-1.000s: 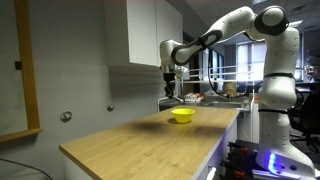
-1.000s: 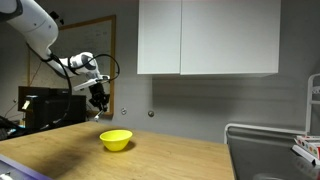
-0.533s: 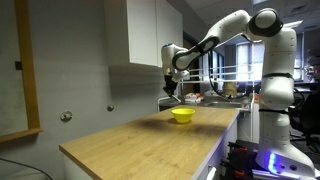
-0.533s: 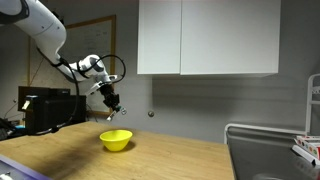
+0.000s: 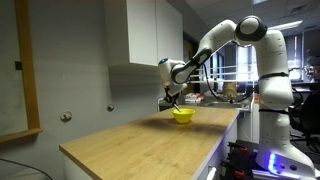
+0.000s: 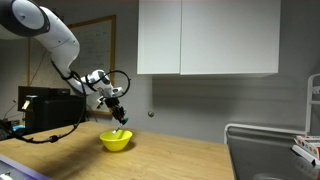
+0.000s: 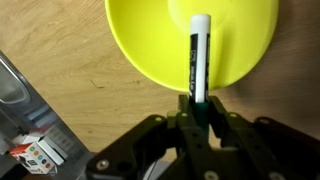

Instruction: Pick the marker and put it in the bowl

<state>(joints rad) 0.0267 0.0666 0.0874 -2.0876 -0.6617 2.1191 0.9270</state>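
My gripper will next lower and shift further over the inside of the yellow bowl (image 7: 190, 35), as the marker's green end is outside the bowl's rim.
The yellow bowl (image 7: 190, 35) fills the top of the wrist view and stands on the wooden counter in both exterior views (image 5: 182, 115) (image 6: 116, 140). My gripper (image 7: 196, 112) is shut on the dark green marker (image 7: 198, 60), which has a white tip and points out over the bowl's inside. In the exterior views the gripper (image 5: 173, 98) (image 6: 119, 116) hangs just above the bowl, tilted. In an exterior view the marker (image 6: 120, 128) reaches down toward the bowl's rim.
A sink (image 5: 215, 98) lies beyond the bowl at the counter's end. White wall cabinets (image 6: 208, 37) hang above. The counter edge (image 5: 215, 150) drops off toward the robot base. A metal strip and a small box (image 7: 30, 150) show at the wrist view's lower left.
My gripper has moved with the marker toward the bowl and lower, from beside it and higher up to just above it.
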